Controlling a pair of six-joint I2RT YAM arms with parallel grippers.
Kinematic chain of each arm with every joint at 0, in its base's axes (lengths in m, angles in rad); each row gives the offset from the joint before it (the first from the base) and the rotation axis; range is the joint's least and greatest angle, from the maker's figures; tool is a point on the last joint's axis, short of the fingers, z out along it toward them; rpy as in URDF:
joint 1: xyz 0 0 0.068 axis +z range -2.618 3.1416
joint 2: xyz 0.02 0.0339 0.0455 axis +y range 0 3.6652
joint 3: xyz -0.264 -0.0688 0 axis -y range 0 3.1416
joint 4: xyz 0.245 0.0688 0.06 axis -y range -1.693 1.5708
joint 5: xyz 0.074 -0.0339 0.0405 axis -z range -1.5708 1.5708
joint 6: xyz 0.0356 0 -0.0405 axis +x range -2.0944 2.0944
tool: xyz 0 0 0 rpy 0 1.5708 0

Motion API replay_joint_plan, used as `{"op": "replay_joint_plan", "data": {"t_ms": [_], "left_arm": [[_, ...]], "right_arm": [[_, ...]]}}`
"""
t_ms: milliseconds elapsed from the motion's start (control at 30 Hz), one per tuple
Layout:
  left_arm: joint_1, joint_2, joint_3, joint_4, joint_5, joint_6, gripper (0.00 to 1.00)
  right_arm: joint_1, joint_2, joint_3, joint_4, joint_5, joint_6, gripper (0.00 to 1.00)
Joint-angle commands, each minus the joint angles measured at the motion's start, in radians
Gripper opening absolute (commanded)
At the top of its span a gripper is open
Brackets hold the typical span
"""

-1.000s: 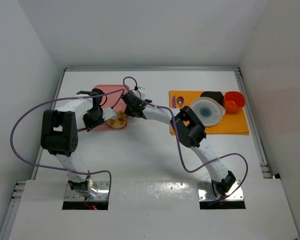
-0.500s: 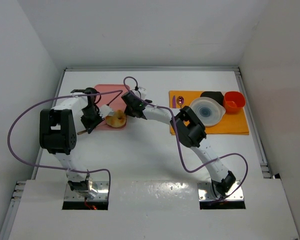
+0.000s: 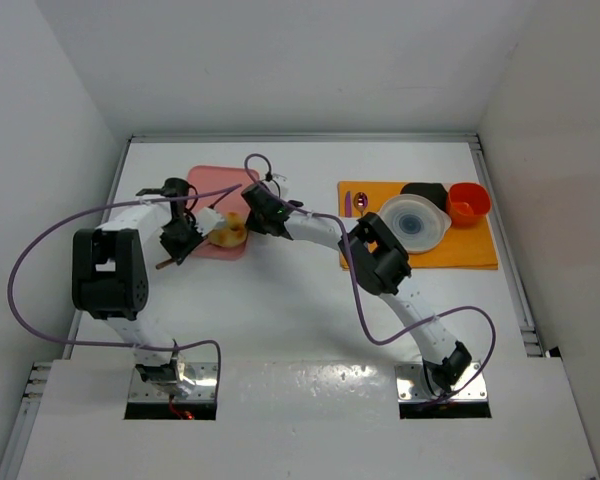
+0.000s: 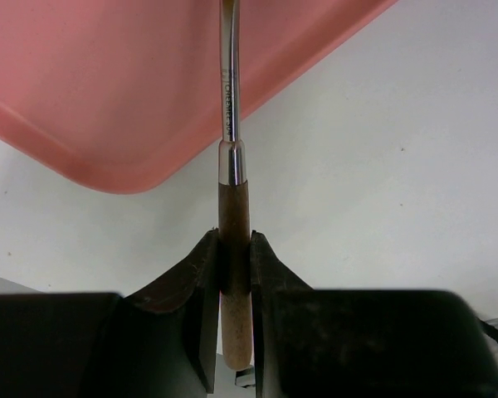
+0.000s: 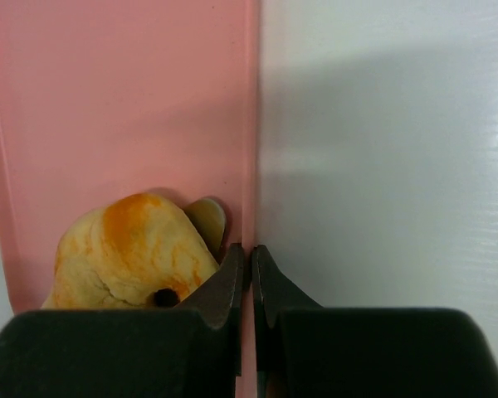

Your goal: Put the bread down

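The bread is in the tray's near half. My left gripper should next move outward over the tray corner by the wooden handle [image 4: 129, 168] and let go of the utensil.
The bread [image 3: 228, 235], a golden-brown bun, lies at the near right corner of a pink tray [image 3: 212, 185]. My right gripper [image 3: 252, 215] is shut on the tray's right rim. In the right wrist view the bread [image 5: 129, 253] lies on the pink tray [image 5: 108, 99], touching the left finger of that gripper [image 5: 250, 249]. A pale utensil tip [image 5: 206, 222] shows behind the bread. My left gripper [image 3: 185, 238] is shut on a wooden-handled utensil [image 4: 234, 274]. The utensil's metal shaft [image 4: 229, 83] reaches over the pink tray [image 4: 108, 91] from the left gripper [image 4: 234, 240].
An orange mat [image 3: 480, 250] at the right carries a white round dish [image 3: 415, 222], a red cup [image 3: 468, 202], a black container [image 3: 425, 190] and a purple spoon [image 3: 361, 202]. White walls close in the table on three sides.
The left arm's elbow has swung left. The bread has shifted slightly up and left, further onto the tray. Both grippers stayed shut.
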Motion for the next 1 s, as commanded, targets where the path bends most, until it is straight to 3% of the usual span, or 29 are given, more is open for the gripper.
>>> {"op": "replay_joint_plan", "data": {"t_ms": [0,433,600,967], "left_arm": [[0.018,-0.064,-0.006,0.051,0.036,-0.016,0.0],[0.047,-0.091,-0.026,0.094,0.064,-0.043,0.0],[0.057,-0.1,-0.026,0.103,0.085,-0.053,0.0],[0.057,-0.119,0.008,0.157,0.165,-0.109,0.0]], "right_arm": [[-0.005,0.027,0.039,0.071,-0.053,-0.084,0.0],[-0.043,0.063,0.059,0.107,-0.136,-0.144,0.0],[-0.043,0.014,-0.007,0.149,-0.123,-0.119,0.21],[-0.109,-0.133,-0.113,0.242,-0.116,-0.208,0.45]]}}
